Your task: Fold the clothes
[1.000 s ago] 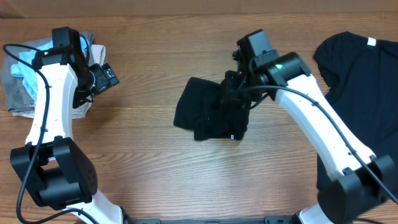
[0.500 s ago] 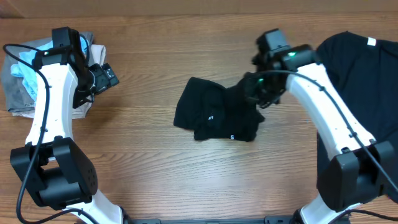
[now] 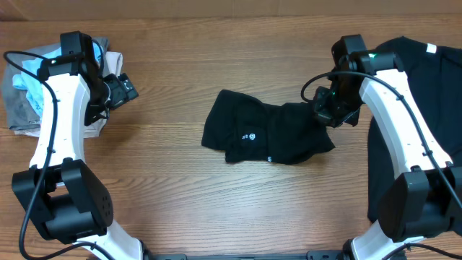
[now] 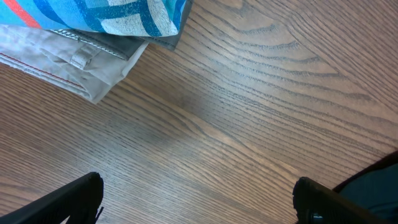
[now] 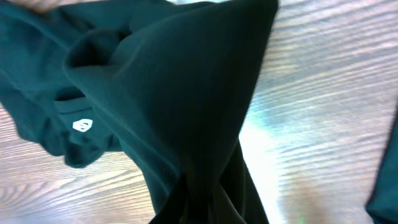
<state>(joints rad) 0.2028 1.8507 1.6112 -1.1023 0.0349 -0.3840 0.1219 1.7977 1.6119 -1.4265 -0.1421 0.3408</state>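
My right gripper should next bring the T-shirt's held edge left in the overhead view, over the part beside the logo, and let go of it there, as that part stretches away unfolded.
A crumpled black T-shirt lies mid-table with a small white round logo facing up. My right gripper is shut on its right edge, and the fabric stretches toward it. In the right wrist view the black T-shirt drapes up into the right gripper and hides the fingers; the logo shows at left. A second black T-shirt lies spread at the far right. My left gripper stands open at the left, holding nothing; the left gripper has only bare wood between its fingertips.
A pile of other laundry sits at the far left edge. In the left wrist view it shows as a blue striped cloth over a beige garment. Bare wooden table runs along the front.
My right gripper has moved to the right with the shirt's edge in it, drawing the bundle out wider and uncovering the white logo. The left arm has not moved.
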